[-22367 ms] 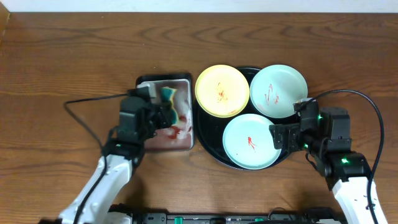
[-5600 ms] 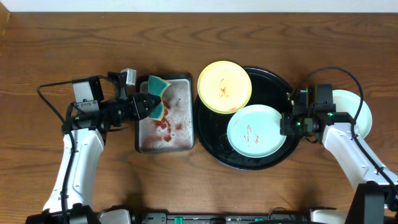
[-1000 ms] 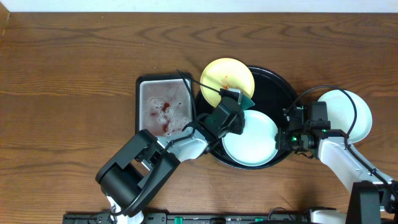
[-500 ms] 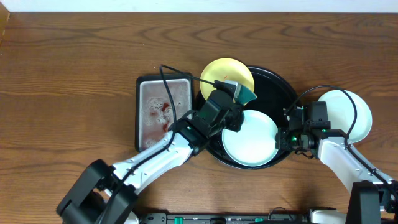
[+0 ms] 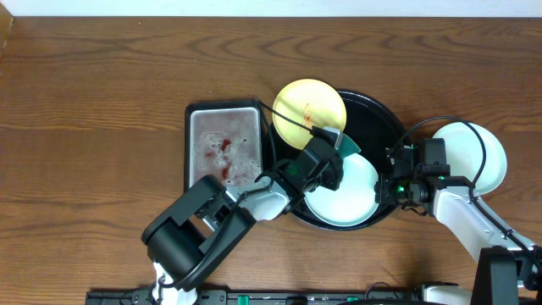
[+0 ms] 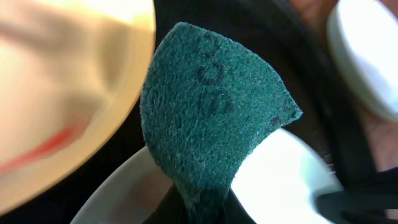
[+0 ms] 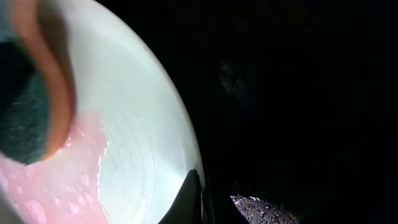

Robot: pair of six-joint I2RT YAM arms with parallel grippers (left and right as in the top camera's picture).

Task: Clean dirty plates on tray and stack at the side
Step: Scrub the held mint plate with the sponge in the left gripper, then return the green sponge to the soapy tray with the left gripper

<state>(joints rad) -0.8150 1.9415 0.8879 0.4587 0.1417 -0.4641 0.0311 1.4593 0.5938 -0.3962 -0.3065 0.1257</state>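
My left gripper lifts the sponge across to the grey metal tray next and lowers it inside to release it, since soapy film already lies on the plate.
In the black tray [image 5: 373,119] lies a light blue-green plate [image 5: 347,199], with a thin pink soapy film on it [image 7: 124,124]. My left gripper [image 5: 337,154] is shut on a green-faced sponge [image 6: 211,106], which rests on that plate's upper left part. At the plate's right rim, my right gripper [image 5: 383,188] is shut, one finger on top [image 7: 200,199]. The pale yellow plate [image 5: 309,106], smeared red, overlaps the tray's upper left rim. Another light plate [image 5: 470,157] sits on the table right of the tray.
A rectangular grey metal tray [image 5: 224,127] with reddish suds stands left of the black tray. The left arm's cable [image 5: 288,119] runs across the yellow plate. The right arm reaches in from the lower right, beside the plate on the table.
Half a second ago the left gripper held the sponge near the yellow plate's lower edge; it has come back down onto the blue-green plate. The right gripper has not moved in the last second.
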